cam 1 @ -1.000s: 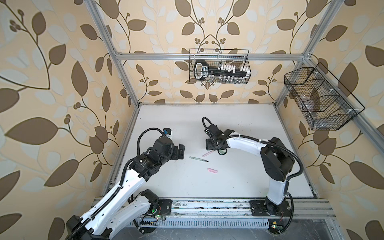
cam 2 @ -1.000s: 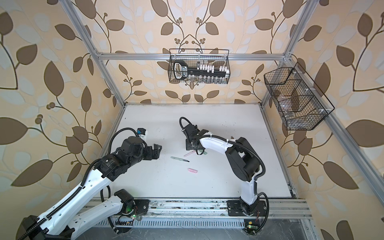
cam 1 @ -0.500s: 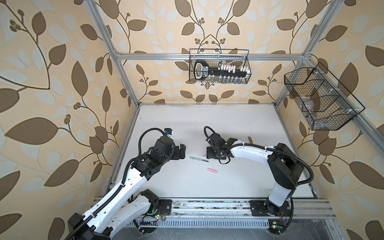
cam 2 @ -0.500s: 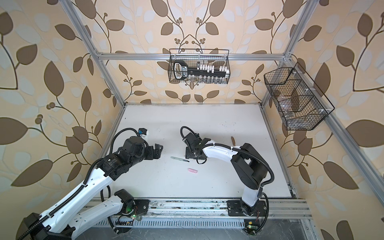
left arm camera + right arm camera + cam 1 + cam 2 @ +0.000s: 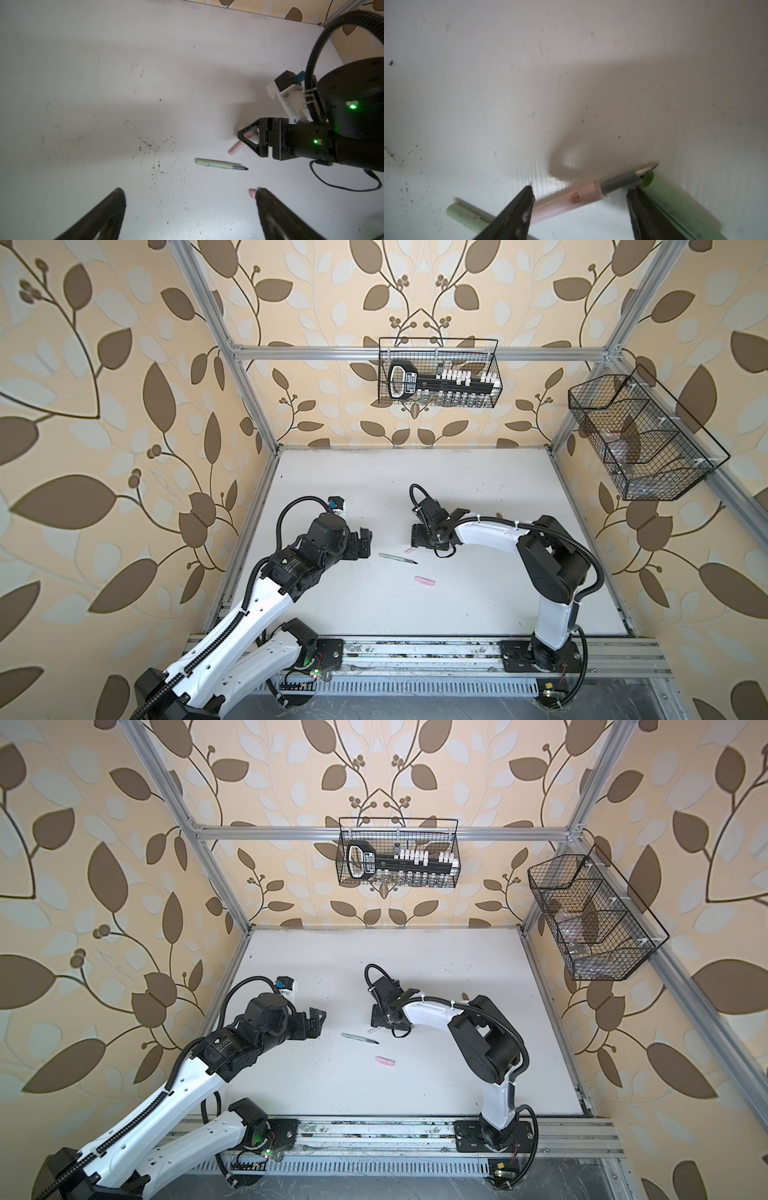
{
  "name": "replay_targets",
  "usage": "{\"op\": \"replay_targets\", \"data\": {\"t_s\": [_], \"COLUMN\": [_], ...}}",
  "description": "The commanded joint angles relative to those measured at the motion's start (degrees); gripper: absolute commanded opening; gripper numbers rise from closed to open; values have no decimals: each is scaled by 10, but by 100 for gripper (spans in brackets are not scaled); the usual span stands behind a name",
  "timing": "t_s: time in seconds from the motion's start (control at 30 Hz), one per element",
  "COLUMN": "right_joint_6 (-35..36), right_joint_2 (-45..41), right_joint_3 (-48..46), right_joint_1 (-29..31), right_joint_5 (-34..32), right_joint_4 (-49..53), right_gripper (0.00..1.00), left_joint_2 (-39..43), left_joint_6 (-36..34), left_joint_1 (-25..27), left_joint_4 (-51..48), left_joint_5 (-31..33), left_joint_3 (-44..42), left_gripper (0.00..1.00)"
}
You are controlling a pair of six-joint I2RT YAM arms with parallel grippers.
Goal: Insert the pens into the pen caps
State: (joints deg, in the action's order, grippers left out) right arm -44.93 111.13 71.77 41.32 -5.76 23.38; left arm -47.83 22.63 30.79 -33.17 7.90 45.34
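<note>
The pink pen already lies slanting between my right gripper's open fingers, so they will stay low and close at the pink pen's grey section [image 5: 615, 183] next.
My right gripper [image 5: 581, 188] stands open and low over the table, its jaws on either side of the pink pen [image 5: 571, 199], which lies flat. A sage green cap [image 5: 675, 197] lies just outside one finger. In both top views the right gripper [image 5: 419, 537] covers most of the pink pen [image 5: 410, 550]. The green pen [image 5: 397, 558] lies bare in mid-table, its dark tip pointing right. The pink cap [image 5: 425, 580] lies nearer the front. My left gripper [image 5: 365, 543] hovers open, left of the green pen [image 5: 220, 165], and holds nothing. The pink cap [image 5: 253, 194] peeks out beside one of its fingers.
A wire basket [image 5: 438, 373] with a black tool hangs on the back wall, another wire basket [image 5: 640, 435] on the right wall. A small tan piece [image 5: 498, 514] lies behind the right arm. Aluminium posts frame the white table [image 5: 457, 614].
The right gripper has dropped toward the front and now straddles the pink pen. The left gripper has edged a little to the right. Pens and pink cap lie as before.
</note>
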Motion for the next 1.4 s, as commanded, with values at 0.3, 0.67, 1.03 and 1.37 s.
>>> {"op": "replay_targets", "data": {"t_s": [0.3, 0.67, 1.03, 1.37], "right_joint_6": [75, 131, 142, 153], "right_joint_2": [107, 119, 109, 109], "right_joint_3": [135, 160, 144, 153], "right_joint_1": [4, -13, -49, -51], "right_joint_5": [-45, -58, 11, 11], "right_joint_4": [107, 161, 152, 166], "right_gripper": [57, 37, 26, 14], "left_joint_2": [5, 7, -8, -24], "left_joint_6": [8, 10, 11, 10], "left_joint_1": [1, 1, 1, 1], "left_joint_4": [7, 8, 23, 47], "left_joint_5": [5, 6, -22, -63], "left_joint_3": [-8, -10, -12, -20], "left_gripper": [99, 99, 99, 99]}}
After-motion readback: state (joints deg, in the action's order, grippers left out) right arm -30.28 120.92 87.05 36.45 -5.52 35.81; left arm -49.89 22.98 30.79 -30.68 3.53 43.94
